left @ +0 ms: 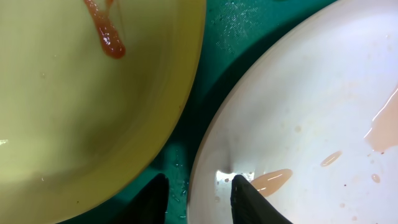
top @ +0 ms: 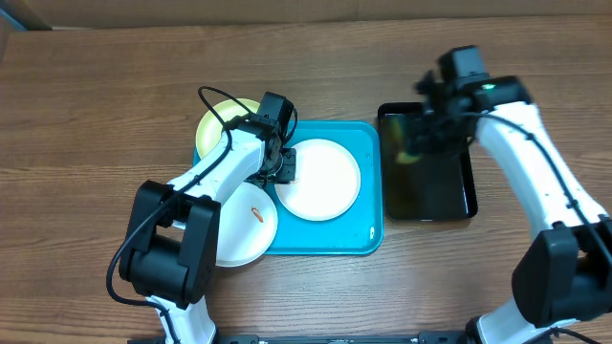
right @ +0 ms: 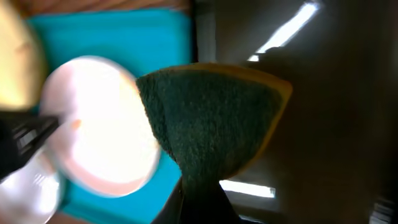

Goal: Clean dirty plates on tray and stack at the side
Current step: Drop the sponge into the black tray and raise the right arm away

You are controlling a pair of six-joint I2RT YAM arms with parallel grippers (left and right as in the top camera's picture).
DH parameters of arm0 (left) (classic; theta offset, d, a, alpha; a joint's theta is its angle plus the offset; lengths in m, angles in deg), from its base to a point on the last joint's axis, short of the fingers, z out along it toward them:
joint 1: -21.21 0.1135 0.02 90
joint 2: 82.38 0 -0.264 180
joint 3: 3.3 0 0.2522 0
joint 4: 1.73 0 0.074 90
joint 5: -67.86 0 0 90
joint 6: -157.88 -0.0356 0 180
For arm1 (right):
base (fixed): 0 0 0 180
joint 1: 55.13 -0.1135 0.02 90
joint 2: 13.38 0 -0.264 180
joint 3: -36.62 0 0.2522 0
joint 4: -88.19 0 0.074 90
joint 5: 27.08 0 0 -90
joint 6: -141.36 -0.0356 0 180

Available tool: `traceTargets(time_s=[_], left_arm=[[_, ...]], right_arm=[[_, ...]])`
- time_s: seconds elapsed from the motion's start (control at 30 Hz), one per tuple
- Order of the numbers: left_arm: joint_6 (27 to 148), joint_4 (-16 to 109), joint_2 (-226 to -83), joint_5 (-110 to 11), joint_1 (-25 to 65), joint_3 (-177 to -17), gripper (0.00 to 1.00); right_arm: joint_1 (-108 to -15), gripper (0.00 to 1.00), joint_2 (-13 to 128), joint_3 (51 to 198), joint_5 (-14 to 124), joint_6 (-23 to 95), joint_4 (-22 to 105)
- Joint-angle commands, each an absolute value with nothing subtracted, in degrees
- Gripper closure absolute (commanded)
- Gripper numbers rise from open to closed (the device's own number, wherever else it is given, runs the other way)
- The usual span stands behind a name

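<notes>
I will next lower the sponge (right: 211,118) in my right gripper onto the bare, open middle of the black tray and let it go there, clear of the plates.
The turquoise tray (top: 330,239) holds a white plate (top: 323,180) in its middle. A yellow-green plate (top: 212,124) sits at its far left corner and a second white plate (top: 239,229) with an orange smear overhangs its near left edge. My left gripper (top: 283,170) is open at the middle plate's left rim. In the left wrist view its jaws (left: 199,196) straddle the rim of the smeared white plate (left: 311,112), beside the yellow-green plate (left: 74,106). My right gripper (top: 421,143) is shut on a green-and-yellow sponge (right: 211,118) over the black tray.
A glossy black tray (top: 449,205) lies right of the turquoise one, with bare wooden table all around. The left arm reaches across the near-left white plate. An orange-brown smear (left: 109,38) marks the yellow-green plate.
</notes>
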State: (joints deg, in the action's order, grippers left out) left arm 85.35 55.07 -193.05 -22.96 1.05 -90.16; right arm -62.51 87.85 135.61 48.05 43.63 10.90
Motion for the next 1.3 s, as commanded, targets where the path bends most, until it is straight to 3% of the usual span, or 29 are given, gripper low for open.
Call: traceTargets(time_s=[0.0, 0.33, 0.43, 0.47, 0.73, 0.87, 1.0, 1.27], left_arm=[[85.07, 55.03, -193.64, -23.87, 0.94, -89.92, 0.63], [85.05, 55.05, -193.64, -24.70, 0.94, -89.92, 0.60], [85.05, 55.05, -193.64, -24.73, 0.94, -89.92, 0.59], [85.05, 55.05, -193.64, -24.73, 0.94, -89.92, 0.59], [85.05, 55.07, -193.64, -24.70, 0.94, -89.92, 0.55], [85.05, 55.07, -193.64, -24.73, 0.94, -89.92, 0.56], [86.47, 55.23, -193.64, -24.77, 0.83, -89.92, 0.63], [89.44, 55.23, -193.64, -25.16, -1.16, -89.92, 0.62]], right_arm=[[-60.46, 0.96, 87.68, 133.65, 54.28, 42.21, 10.92], [-59.89, 0.92, 87.68, 115.77, 57.34, 42.32, 26.44], [-59.89, 0.55, 87.68, 111.99, 57.34, 42.34, 31.55], [-59.89, 0.48, 87.68, 111.59, 57.31, 42.34, 32.23], [-59.74, 0.38, 86.89, 124.66, 57.34, 42.34, 22.57], [-57.29, 0.02, 86.89, 135.33, 57.36, 40.57, 15.86], [-51.21, 0.00, 86.89, 142.37, 57.29, 38.78, 12.10], [-41.79, 0.00, 87.05, 142.98, 57.34, 38.67, 11.07]])
